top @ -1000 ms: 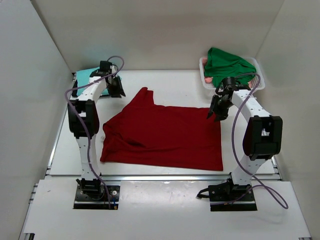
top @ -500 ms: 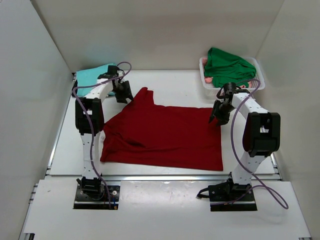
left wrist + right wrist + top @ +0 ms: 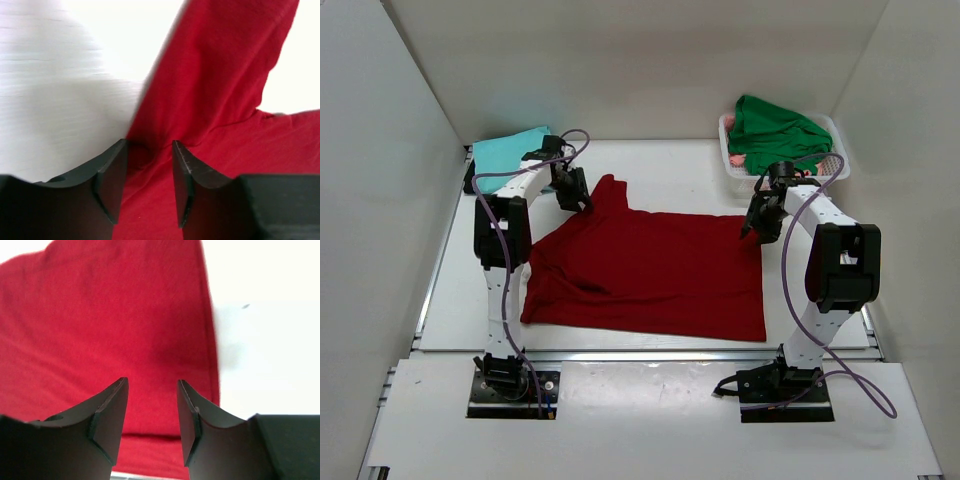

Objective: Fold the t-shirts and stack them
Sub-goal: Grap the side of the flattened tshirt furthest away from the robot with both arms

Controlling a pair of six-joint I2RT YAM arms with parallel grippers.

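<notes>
My right gripper is open with the shirt's far corner by the basket outward and below it, so next it should move outward and lower its fingers there.
The dark red t-shirt (image 3: 650,270) lies spread flat across the middle of the table. One sleeve (image 3: 220,75) points toward the back. My left gripper (image 3: 578,195) hangs over the base of that sleeve, open, with red cloth (image 3: 150,200) lying below the gap. My right gripper (image 3: 752,225) is open over the shirt's back right corner (image 3: 150,315), close to its side edge and holding nothing. A light teal t-shirt (image 3: 510,150) lies at the back left. A bright green t-shirt (image 3: 775,130) is heaped in the basket.
The white lattice basket (image 3: 841,160) stands at the back right corner, just behind my right arm. White walls close in the table on the left, back and right. Bare white tabletop (image 3: 265,340) shows right of the red shirt.
My left gripper has swung right, from beside the teal shirt to over the red shirt's sleeve, and its jaws have widened. My right gripper has shifted slightly toward the back.
</notes>
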